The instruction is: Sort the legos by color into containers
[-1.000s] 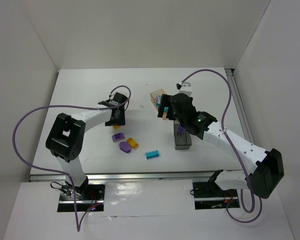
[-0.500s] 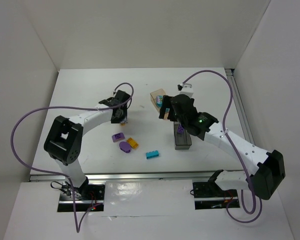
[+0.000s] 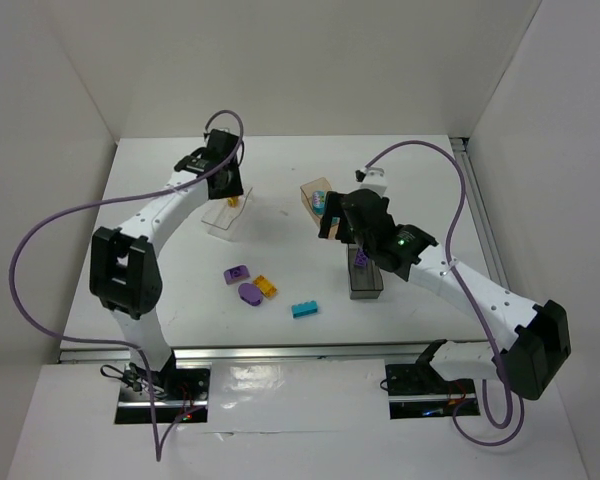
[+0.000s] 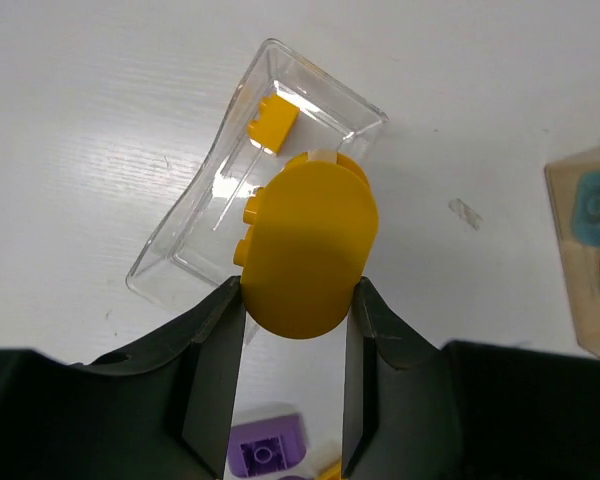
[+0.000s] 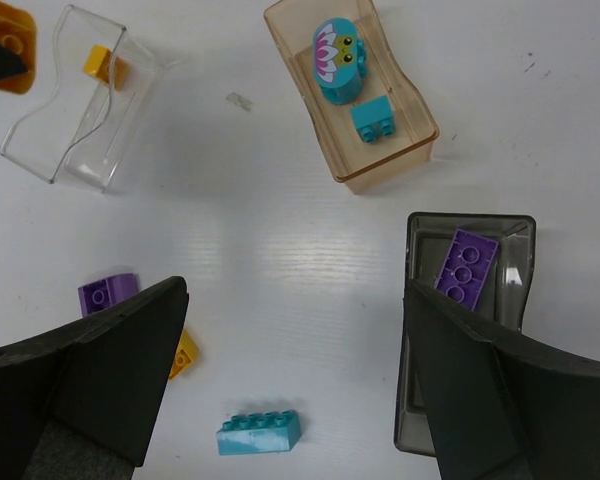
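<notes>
My right gripper will move back, down and to the left in the top view, onto the yellow brick (image 3: 265, 286), because the brick is lying loose outside the clear container (image 3: 218, 218).
My left gripper (image 4: 300, 292) is shut on a rounded yellow lego (image 4: 310, 245) and holds it well above the far end of the clear container (image 4: 180, 240). A small yellow brick (image 4: 273, 122) lies in that container. In the top view the left gripper (image 3: 225, 185) hangs over the clear container (image 3: 218, 218) at the back left. My right gripper (image 5: 295, 330) is open and empty above the table, between the tan container (image 5: 395, 150), which holds teal legos (image 5: 338, 60), and the dark grey container (image 5: 470, 222), which holds a purple brick (image 5: 467, 265).
Loose on the table in front lie a purple brick (image 3: 237, 273), a rounded purple piece (image 3: 249, 293), a yellow brick (image 3: 266, 287) and a cyan brick (image 3: 304, 309). White walls close in the left, back and right. Purple cables loop over both arms.
The left gripper has closed on the yellow lego and carried it from near the loose bricks back to above the clear container. The right arm has barely moved.
</notes>
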